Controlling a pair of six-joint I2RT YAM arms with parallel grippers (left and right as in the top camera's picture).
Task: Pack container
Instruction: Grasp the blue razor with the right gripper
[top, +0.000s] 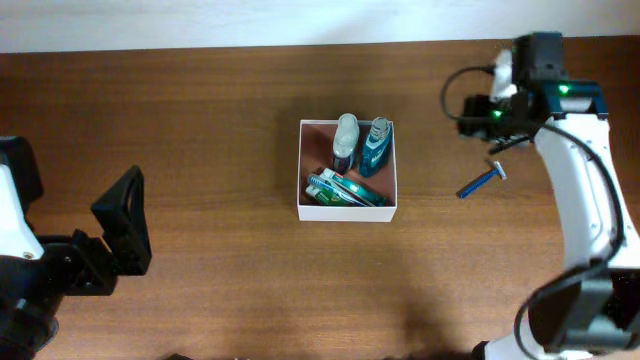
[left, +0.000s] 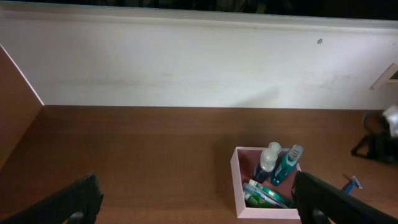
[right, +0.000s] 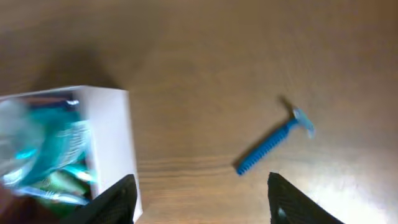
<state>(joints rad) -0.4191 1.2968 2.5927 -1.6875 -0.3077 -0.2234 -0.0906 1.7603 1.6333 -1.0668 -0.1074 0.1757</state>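
Observation:
The right gripper moves down to the blue razor's handle (top: 477, 184) (right: 266, 148) next and turns its open fingers to straddle it, since the razor lies slanted.
The container (top: 303, 160), a square white-walled box with a reddish-brown inside, sits mid-table and holds a clear bottle (top: 345, 139), a teal bottle (top: 375, 146) and a green toothpaste tube (top: 338, 188). It also shows in the left wrist view (left: 236, 185) and the right wrist view (right: 112, 143). A blue razor (top: 482, 182) lies on the table right of the container, also in the right wrist view (right: 273, 142). My right gripper (right: 202, 202) is open and empty, above the table near the razor. My left gripper (left: 196, 202) is open and empty at the far left.
The white wall (left: 199, 62) runs along the table's far edge. The right arm (top: 585, 190) stretches along the right side. The left arm's base (top: 20, 270) sits at the lower left.

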